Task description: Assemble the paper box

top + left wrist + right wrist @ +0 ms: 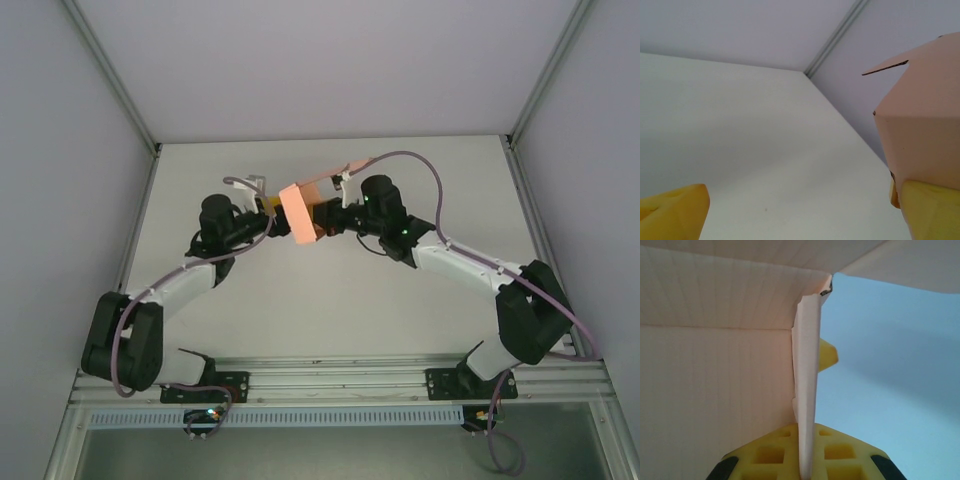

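I should next turn the box [300,212] in my right gripper level, because the box hangs tilted. Then I should bring it down and back.
The paper box [300,212] is salmon-pink card, partly folded and held up off the table between the two arms, with one flap [335,172] sticking out to the far right. My right gripper [325,217] is shut on one of its walls. In the right wrist view the thin card edge [807,370] runs straight into the closed yellow fingers [775,455] of the right gripper [808,432], with the box's inner face [715,375] on the left. My left gripper [272,207] is open beside the box. In its wrist view the box [925,125] rests against the right finger [932,212], while the other finger [670,212] stands far apart.
The white table [330,300] lies below the arms. Pale enclosure walls with metal corner posts [110,70] [545,70] close it in on three sides. A metal rail [340,380] with both arm bases runs along the near edge.
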Tool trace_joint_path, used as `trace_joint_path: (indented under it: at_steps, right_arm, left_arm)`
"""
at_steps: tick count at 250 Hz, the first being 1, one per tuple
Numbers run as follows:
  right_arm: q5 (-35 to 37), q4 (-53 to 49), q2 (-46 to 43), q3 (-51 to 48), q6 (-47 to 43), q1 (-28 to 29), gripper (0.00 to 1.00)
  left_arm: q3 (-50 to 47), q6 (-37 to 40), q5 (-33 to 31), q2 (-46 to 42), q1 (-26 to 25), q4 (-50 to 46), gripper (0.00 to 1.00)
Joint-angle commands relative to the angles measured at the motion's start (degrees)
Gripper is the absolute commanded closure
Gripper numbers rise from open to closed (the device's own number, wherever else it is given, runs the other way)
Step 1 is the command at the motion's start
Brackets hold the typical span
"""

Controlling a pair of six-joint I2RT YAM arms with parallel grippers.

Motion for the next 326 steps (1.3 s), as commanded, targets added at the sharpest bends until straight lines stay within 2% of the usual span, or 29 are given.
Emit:
trace_joint_path:
  at_steps: [1, 53, 72, 86, 119, 137, 147, 178, 205, 242, 274, 306, 326]
  right_arm:
    - [-4.48, -4.60, 5.11, 3.34, -2.42, 5.90, 0.99]
    - [0.51, -1.54, 1.13, 0.08, -1.49, 5.42, 0.98]
    - [5.26, 0.54, -2.53, -3.19, -0.21, 4.37, 0.97]
    - [10.65, -0.42, -5.28, -5.16, 0.01, 3.55, 0.97]
    - [29.14, -14.70, -8.40, -5.61, -3.20, 3.29, 0.96]
    - [35.09, -21.00, -8.44, -6.24, -4.35, 3.17, 0.95]
    - [37.84, -23.61, -8.40, -6.81, -3.54, 3.09, 0.96]
    - [41.52, -28.44, -6.44, -8.36, -0.02, 3.08, 0.97]
    - [44.85, -31.90, -0.62, -8.09, 4.21, 3.92, 0.98]
    - [49.55, -36.23, 8.28, -5.28, 8.18, 5.48, 0.97]
    - [50.11, -37.64, 12.69, -3.53, 11.73, 6.23, 0.96]
    - [50.17, -38.25, 14.89, -2.43, 14.00, 7.17, 0.88]
    - [49.58, -38.59, 14.53, -2.19, 14.37, 7.64, 0.78]
  left_arm:
    - [4.68, 8.46, 7.40, -2.80, -8.28, -3.24, 0.00]
    - [3.65, 10.83, 3.14, -5.64, -8.66, -8.51, 0.00]
    - [1.56, 11.54, -4.62, -8.14, -8.53, -12.09, 0.00]
    - [0.34, 11.62, -13.40, -10.39, -8.36, -18.07, 0.00]
    - [-0.27, 10.61, -38.96, -15.01, -7.46, -38.94, 0.00]
    - [-1.94, 9.67, -47.58, -17.26, -5.51, -46.61, 0.00]
    - [-2.72, 7.86, -50.05, -18.69, -3.66, -50.22, 0.00]
    - [-3.86, 3.68, -52.20, -21.77, 2.48, -57.78, 0.00]
    - [-4.51, 3.38, -52.07, -23.33, 2.77, -58.24, 0.00]
    - [-4.87, 3.63, -46.90, -23.91, 2.76, -54.91, 0.00]
    - [-4.96, 4.21, -44.22, -23.75, 2.41, -52.68, 0.00]
    - [-5.53, 4.89, -42.84, -23.38, 1.90, -50.56, 0.00]
    - [-5.34, 5.68, -41.83, -22.69, 1.31, -49.61, 0.00]
